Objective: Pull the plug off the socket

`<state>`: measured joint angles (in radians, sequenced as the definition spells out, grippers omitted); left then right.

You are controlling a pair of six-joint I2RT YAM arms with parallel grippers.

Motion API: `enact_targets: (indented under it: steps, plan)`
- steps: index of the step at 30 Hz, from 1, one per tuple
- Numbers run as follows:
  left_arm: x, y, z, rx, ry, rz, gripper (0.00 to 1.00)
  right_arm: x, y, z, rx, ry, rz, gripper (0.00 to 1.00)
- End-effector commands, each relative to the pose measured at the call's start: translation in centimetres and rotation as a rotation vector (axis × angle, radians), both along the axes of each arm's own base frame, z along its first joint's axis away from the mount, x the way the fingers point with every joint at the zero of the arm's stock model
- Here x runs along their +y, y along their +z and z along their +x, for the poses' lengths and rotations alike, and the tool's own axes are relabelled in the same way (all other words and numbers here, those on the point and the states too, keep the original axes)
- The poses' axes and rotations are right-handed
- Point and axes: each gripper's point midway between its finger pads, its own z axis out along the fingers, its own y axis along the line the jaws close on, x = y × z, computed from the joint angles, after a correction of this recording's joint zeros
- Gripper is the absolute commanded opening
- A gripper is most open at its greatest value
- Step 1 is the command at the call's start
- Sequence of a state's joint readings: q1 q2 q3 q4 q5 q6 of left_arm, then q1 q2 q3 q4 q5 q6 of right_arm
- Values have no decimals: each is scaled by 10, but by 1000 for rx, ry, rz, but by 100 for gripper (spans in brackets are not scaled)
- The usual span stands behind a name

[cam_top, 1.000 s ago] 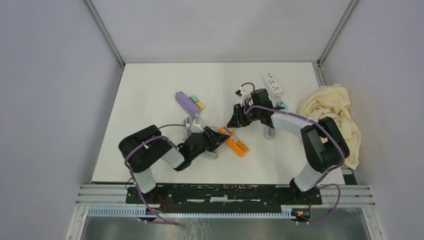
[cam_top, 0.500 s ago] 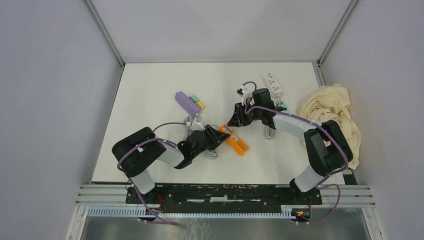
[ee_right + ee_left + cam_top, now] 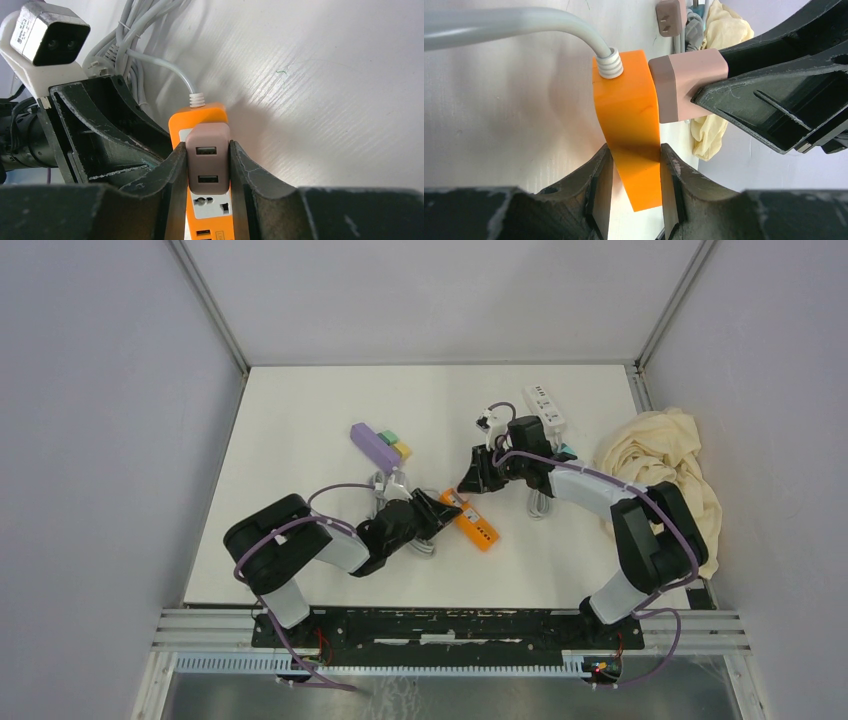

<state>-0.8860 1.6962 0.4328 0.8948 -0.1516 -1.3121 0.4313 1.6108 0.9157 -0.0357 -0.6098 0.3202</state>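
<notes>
The grey coil (image 3: 540, 497) lies to my right gripper's right in the top view. My right gripper should next lift off the strip, then go down to release beside the coil.
An orange power strip (image 3: 470, 522) is held just above the white table, its grey cord at its left end. A dusty-pink USB plug (image 3: 208, 157) sits in the strip's end socket. My left gripper (image 3: 634, 187) is shut on the orange strip (image 3: 631, 130) across its thickness, and the pink plug (image 3: 684, 85) stands on the strip's face. My right gripper (image 3: 207, 172) is shut on the pink plug from above, its fingers (image 3: 175, 175) flat against both sides. In the top view the right gripper (image 3: 470, 480) meets the left gripper (image 3: 432, 512) over the strip.
A purple power strip with green and yellow plugs (image 3: 378, 446) lies at left. A white power strip (image 3: 543, 405) lies at the back right. A cream cloth (image 3: 665, 465) is bunched at the right edge. Coiled grey cords (image 3: 135, 30) lie beside the orange strip.
The left arm's elbow swung left and the left gripper settled on the orange strip. The right gripper stays on the plug with almost no movement.
</notes>
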Motion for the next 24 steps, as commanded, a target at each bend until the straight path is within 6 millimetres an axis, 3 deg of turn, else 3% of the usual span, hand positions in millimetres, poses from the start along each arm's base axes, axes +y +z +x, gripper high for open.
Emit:
enact_targets:
  steps: [1, 8, 12, 15, 19, 24]
  plan:
    - [41, -65, -7, 94, 41, 280, 3, 16, 76, 2, -125, 40, 118, 0]
    - [42, -67, -6, 102, 44, 298, 3, 31, 88, -17, -51, 176, 251, 0]
    - [45, -66, -7, 100, 47, 301, 3, 6, 66, 11, -149, 11, 56, 0]
    - [45, -65, -6, 95, 46, 301, 3, -1, 58, 15, -153, -5, -2, 0]
    - [45, -66, -5, 98, 42, 310, 3, 23, 74, -11, -71, 177, 162, 0]
    - [51, -66, -5, 102, 55, 325, 3, 23, 85, -8, -55, 144, 272, 0]
